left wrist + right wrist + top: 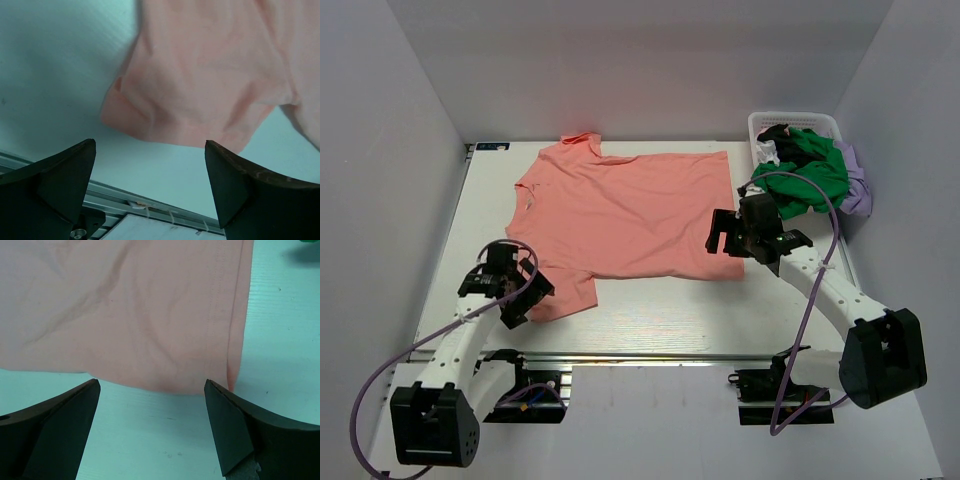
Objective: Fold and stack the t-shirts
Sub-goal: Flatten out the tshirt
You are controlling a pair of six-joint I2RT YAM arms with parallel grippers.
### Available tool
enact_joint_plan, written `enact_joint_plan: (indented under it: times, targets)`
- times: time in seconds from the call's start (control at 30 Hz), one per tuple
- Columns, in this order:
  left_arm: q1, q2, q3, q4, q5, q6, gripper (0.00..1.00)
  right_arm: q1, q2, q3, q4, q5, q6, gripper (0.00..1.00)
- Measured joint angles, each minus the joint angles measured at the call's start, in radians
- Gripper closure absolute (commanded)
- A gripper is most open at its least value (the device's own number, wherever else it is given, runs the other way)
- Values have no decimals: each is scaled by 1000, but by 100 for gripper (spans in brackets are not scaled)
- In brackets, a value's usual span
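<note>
My left gripper shifts to the left in the wrist view next, then down onto the near sleeve's creased corner [538,314] [121,114], off-centre from its open fingers.
A salmon-pink t-shirt [630,210] lies spread flat on the white table, collar to the far left, hem to the right. My left gripper [508,293] is open and empty, just off the shirt's near sleeve [200,100]. My right gripper [732,235] is open and empty above the shirt's near right hem corner [220,370]. A bright green t-shirt [810,172], a lilac one [858,190] and a dark one [775,132] are heaped in and over the basket at the far right.
The white lattice basket [798,122] stands at the far right corner. Grey walls close in the table [670,315] on three sides. A metal rail [660,357] runs along the near edge, also seen in the left wrist view [150,205].
</note>
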Motion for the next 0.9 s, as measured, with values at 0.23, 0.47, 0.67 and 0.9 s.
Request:
enact_joint_plan:
  times: [0.23,0.47,0.67,0.9]
  targets:
    - [0,28,-96,0,-6,-72,0,0,0,0,-2,20,7,10]
    - [0,26,-142,31,-94,-127,25,-1,0,0,-27,37,12,10]
    - [0,62,-138,72,-142,-134,52,-2,0,0,-54,48,21,10]
    - [0,49,-179,211,-109,-81,100,-4,0,-16,-87,80,50,10]
